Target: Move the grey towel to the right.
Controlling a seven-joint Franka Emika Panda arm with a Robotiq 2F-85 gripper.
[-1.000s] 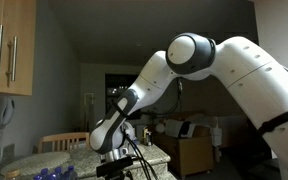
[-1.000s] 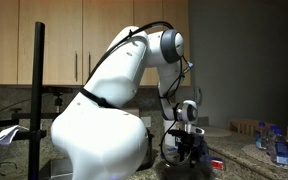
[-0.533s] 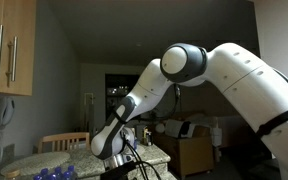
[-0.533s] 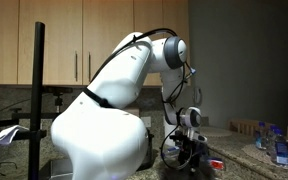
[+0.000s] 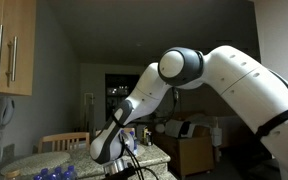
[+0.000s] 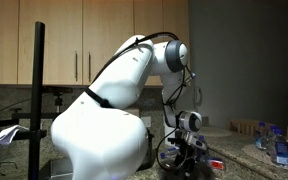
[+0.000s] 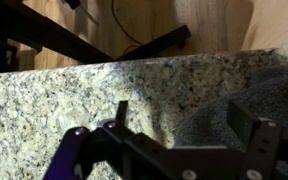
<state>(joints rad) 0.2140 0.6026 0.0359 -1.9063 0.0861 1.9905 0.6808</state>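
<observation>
I should lower my gripper rightward in the wrist view onto the grey towel's crumpled edge (image 7: 206, 120) next; one finger is still over bare granite.
The grey towel (image 7: 246, 100) lies crumpled on the speckled granite counter (image 7: 74, 90), at the right of the wrist view. My gripper (image 7: 182, 118) is open just above the counter. Its right finger is over the towel's left part and its left finger is over bare granite. Nothing is held. In both exterior views the arm bends down low to the counter, with the gripper near the bottom edge (image 5: 119, 165) (image 6: 187, 150). The towel is hidden in the first view, but shows at the bottom edge of the second, under the gripper.
The counter's far edge runs across the wrist view, with a wooden floor and a black stand's legs (image 7: 104, 40) beyond. Bottles (image 6: 276, 148) stand at the right of the counter. Wooden cabinets (image 6: 84, 40) hang behind. A black pole (image 6: 37, 90) stands close to the camera.
The arm has lowered, and the gripper has come down closer to the counter.
</observation>
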